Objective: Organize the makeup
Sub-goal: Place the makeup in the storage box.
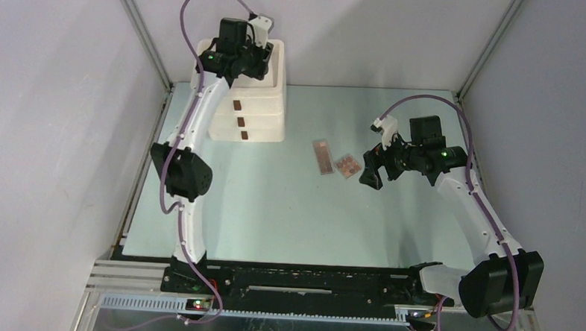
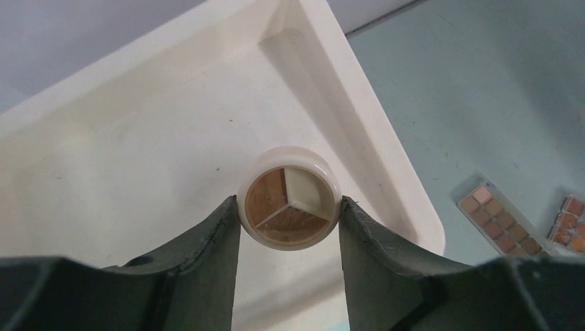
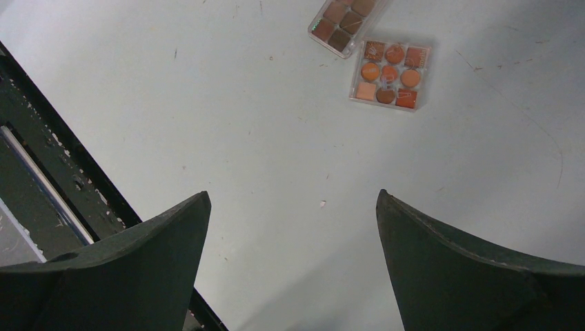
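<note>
My left gripper has the compact and will next carry the compact down into the top tray (image 1: 268,75), toward the tray's side by the palettes.
My left gripper (image 2: 290,205) is shut on a round cream compact (image 2: 290,197) with three brown and cream wedges, held over the top tray of the cream drawer box (image 2: 138,145); in the top view the left gripper (image 1: 251,53) is over that box (image 1: 266,108). A long rectangular palette (image 1: 322,157) and a square palette (image 1: 347,165) lie on the table; both show in the right wrist view, the long palette (image 3: 343,21) and the square palette (image 3: 390,74). My right gripper (image 3: 293,200) is open and empty above the table, just right of the palettes in the top view (image 1: 370,169).
The drawer box has three drawers with brown handles (image 1: 240,122). Grey walls enclose the teal table (image 1: 288,217). A black rail (image 1: 292,281) runs along the near edge and also shows in the right wrist view (image 3: 48,172).
</note>
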Tool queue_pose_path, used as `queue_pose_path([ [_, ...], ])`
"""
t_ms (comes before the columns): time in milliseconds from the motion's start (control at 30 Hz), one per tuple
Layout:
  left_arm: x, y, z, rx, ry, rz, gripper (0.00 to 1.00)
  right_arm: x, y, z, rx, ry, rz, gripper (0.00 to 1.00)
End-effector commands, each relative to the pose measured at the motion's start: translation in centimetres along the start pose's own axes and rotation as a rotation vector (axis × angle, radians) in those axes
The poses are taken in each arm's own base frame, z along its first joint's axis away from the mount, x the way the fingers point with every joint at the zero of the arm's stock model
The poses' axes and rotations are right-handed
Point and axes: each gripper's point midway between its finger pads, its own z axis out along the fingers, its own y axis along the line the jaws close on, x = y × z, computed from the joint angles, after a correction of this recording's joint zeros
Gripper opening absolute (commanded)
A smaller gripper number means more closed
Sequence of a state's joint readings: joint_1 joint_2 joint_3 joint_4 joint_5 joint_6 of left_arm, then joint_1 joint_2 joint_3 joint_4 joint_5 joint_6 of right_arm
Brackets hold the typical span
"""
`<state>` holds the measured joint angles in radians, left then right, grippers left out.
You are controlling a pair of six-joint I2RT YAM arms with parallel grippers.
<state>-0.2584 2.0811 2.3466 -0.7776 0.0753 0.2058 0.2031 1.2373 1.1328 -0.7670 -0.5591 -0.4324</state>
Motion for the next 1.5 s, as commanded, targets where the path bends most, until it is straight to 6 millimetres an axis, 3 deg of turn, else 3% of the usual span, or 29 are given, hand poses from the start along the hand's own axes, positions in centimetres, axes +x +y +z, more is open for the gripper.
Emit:
queue_pose_path([
  [0,-3.3,0.6,-0.1,-0.024,-0.103,-0.033,0.45,-0.5,0.0,-0.6,0.009,-0.025,-0.021,0.99],
  [467,-1.9,-0.3,4.1,0.016,-0.096,-0.092,0.55,-0.1,-0.2,-0.1,0.006,-0.005,-0.008,0.99],
  [667,-1.8,-0.3,4.2,0.015,-0.095,-0.098,0.69,0.3,-0.6,0.3,0.01,0.013,0.008,0.99],
  [833,-3.3,0.7,1.9,-0.026,-0.131,-0.061,0.84,0.7,-1.6,1.0,0.045,0.031,0.038,0.99],
  [1100,-5.3,2.5,-5.4,-0.079,-0.224,-0.026,1.0,1.7,-4.9,3.5,0.183,0.086,0.083,1.0],
  [1233,-4.1,2.2,-8.9,-0.077,-0.23,-0.005,1.0,2.1,-6.2,5.7,0.264,0.143,0.027,1.0],
  [1467,0.2,0.2,-14.0,-0.058,-0.268,0.034,1.0,2.9,-7.3,10.0,0.278,0.27,-0.038,1.0],
])
